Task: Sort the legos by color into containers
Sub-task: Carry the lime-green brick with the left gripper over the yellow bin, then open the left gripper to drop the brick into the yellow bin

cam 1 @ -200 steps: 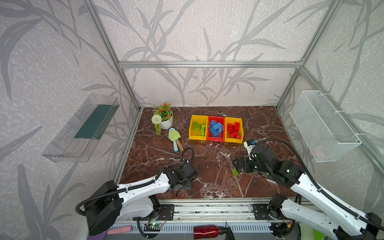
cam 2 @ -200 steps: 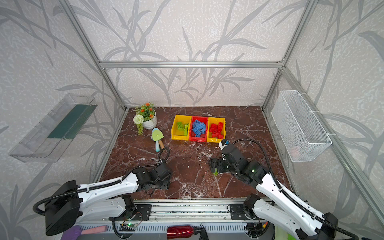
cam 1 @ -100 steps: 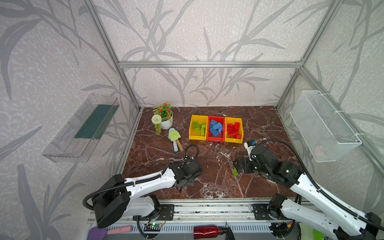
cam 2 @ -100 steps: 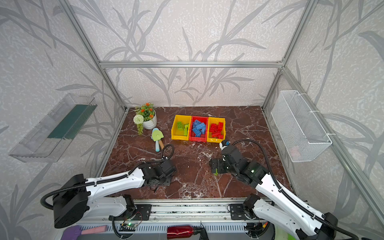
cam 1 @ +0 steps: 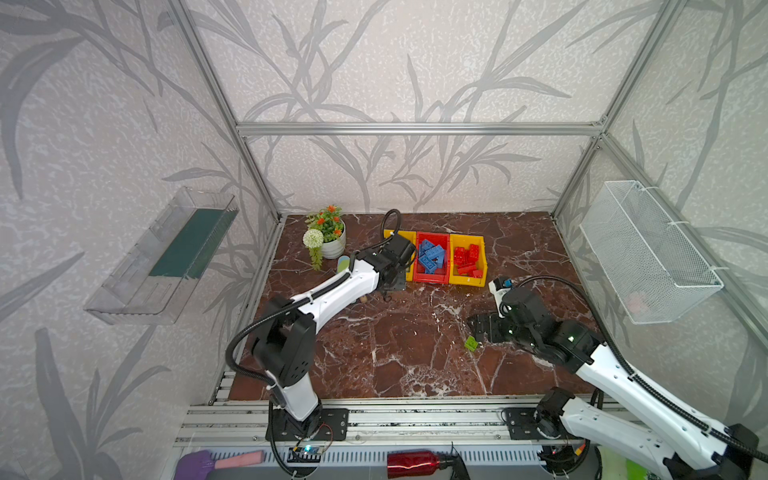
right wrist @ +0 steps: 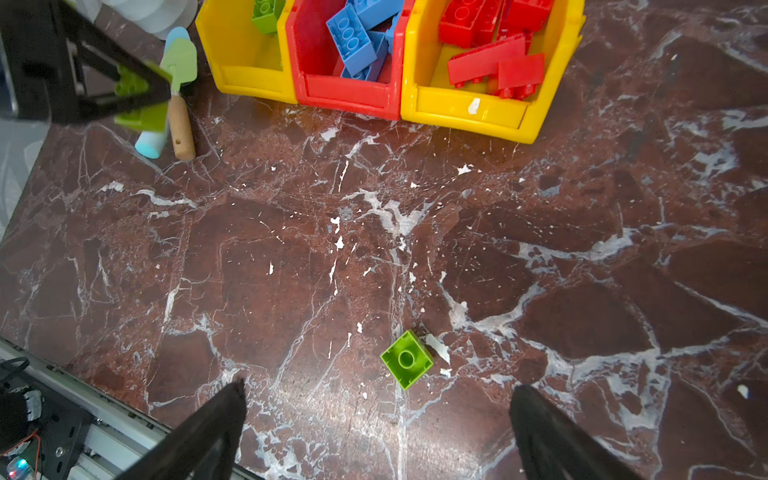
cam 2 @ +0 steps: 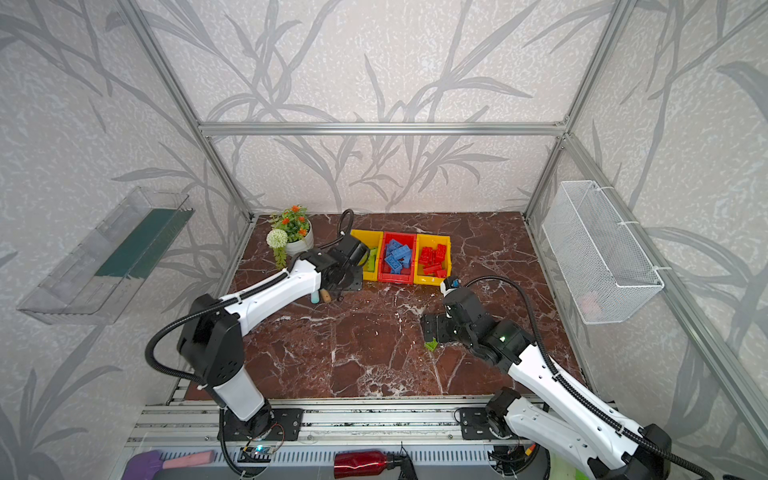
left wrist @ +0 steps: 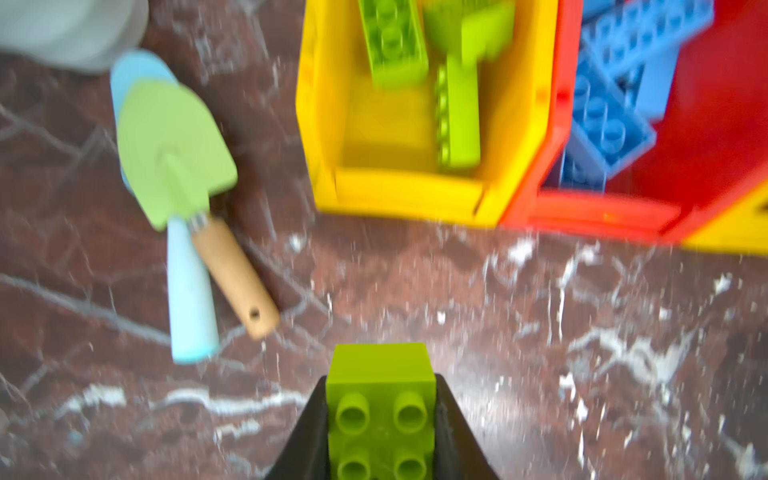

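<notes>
My left gripper next carries the lime green lego (cam 1: 471,343) outward past the near rim of the yellow container of matching green legos, then releases it.
In the left wrist view my left gripper (left wrist: 381,382) is shut on a lime green lego (left wrist: 381,415), held above the floor just before the left yellow container (left wrist: 415,195), which holds green legos (left wrist: 390,37). The red container (right wrist: 345,93) holds blue legos (right wrist: 353,37). Red legos (right wrist: 494,62) fill the right yellow container (right wrist: 469,112). A small green lego (right wrist: 407,359) lies upside down on the marble floor. My right gripper (right wrist: 379,388) hangs open just short of it. Both top views show this lego (cam 1: 471,343) (cam 2: 431,344).
A green trowel (left wrist: 174,141) lies over a light blue one (left wrist: 189,299) left of the containers, with a flower pot (cam 1: 330,239) behind. A wire basket (cam 1: 648,257) hangs on the right wall and a clear tray (cam 1: 166,257) on the left wall.
My left gripper has shut and swung from the table's front up to the left yellow container, carrying the green lego. The right arm has hardly moved.
</notes>
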Available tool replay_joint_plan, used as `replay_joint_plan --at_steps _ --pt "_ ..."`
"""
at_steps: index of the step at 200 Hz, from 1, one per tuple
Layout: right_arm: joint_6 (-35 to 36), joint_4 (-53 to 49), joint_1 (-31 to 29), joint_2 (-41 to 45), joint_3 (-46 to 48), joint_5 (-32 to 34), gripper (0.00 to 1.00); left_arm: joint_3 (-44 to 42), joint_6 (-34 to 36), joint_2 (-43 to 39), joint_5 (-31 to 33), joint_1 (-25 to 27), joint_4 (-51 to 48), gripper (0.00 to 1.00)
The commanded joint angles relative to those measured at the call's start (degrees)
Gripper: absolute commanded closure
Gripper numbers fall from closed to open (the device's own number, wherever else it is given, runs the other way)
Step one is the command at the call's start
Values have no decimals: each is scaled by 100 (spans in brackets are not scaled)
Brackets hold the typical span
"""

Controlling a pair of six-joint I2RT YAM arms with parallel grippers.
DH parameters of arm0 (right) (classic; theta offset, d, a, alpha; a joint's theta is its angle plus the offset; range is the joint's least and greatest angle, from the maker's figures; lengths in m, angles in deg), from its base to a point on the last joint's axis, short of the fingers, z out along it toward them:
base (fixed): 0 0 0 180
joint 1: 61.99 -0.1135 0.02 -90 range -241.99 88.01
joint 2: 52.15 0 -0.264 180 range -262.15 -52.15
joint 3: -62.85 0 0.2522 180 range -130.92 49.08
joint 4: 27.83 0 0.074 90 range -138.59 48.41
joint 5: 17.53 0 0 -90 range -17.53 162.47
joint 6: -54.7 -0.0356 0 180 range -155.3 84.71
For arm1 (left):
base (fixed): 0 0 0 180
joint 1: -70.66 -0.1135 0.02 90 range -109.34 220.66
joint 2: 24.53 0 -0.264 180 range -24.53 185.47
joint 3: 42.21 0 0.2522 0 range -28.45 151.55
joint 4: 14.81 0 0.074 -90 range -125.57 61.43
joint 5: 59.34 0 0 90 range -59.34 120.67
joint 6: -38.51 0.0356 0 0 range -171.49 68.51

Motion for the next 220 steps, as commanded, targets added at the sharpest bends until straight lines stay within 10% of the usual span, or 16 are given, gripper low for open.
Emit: replay_joint_plan --at_steps 1,65,133,165,220 --pt "219 139 241 -71 -27 -141 1 931 563 652 -154 -272 -494 83" --pt "431 453 1170 -771 -158 -910 1 3679 1083 2685 -400 -684 -1324 76" --pt "641 343 1319 -1804 -510 -1068 1 5483 1127 3739 -786 -882 -1872 28" --pt "685 271 1285 -1854 -459 -1231 2 4892 1000 3163 -817 -874 -1639 28" --pt "370 306 896 -1905 -94 -1145 26 1267 473 572 -771 -838 -90 26"
